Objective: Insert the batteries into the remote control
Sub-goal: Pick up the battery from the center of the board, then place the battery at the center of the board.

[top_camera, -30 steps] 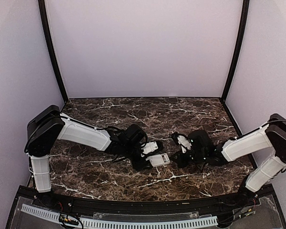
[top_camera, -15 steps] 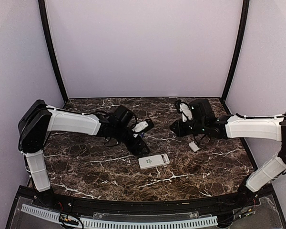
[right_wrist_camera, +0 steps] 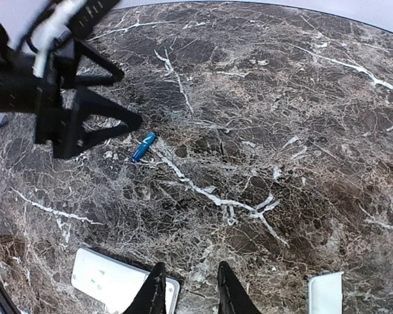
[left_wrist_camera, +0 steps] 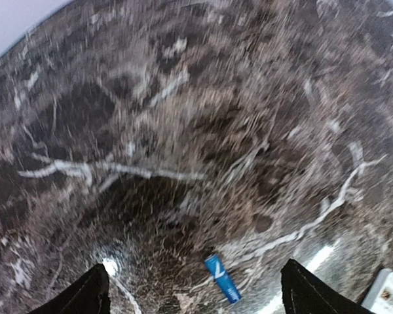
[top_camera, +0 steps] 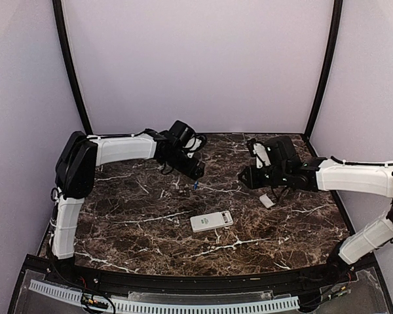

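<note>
My left gripper lowers to the marble next and narrows its fingers around the blue battery [left_wrist_camera: 222, 278], since it lies between the spread fingers in the wrist view.
The remote control [top_camera: 211, 221] lies flat on the marble, front centre, with neither gripper on it; it also shows in the right wrist view as the remote control [right_wrist_camera: 118, 285]. One blue battery [top_camera: 195, 185] lies further back. My left gripper [top_camera: 196, 171] hovers just above and behind it, open wide and empty. In the left wrist view the battery [left_wrist_camera: 222, 279] lies between the spread fingertips [left_wrist_camera: 92, 294]. My right gripper [top_camera: 247, 175] hangs above the table to the right, its jaws slightly open with nothing between them. In its own view the battery [right_wrist_camera: 143, 146] lies far ahead.
A small white flat piece [top_camera: 267, 201] lies on the marble below the right gripper, also at the bottom right of the right wrist view [right_wrist_camera: 324, 293]. Purple walls and black corner posts [top_camera: 73, 72] close in the table on three sides.
The left arm left the remote at the front and swung back over the blue battery, jaws opening wide. The right arm rose to the back right; its jaws parted a little.
</note>
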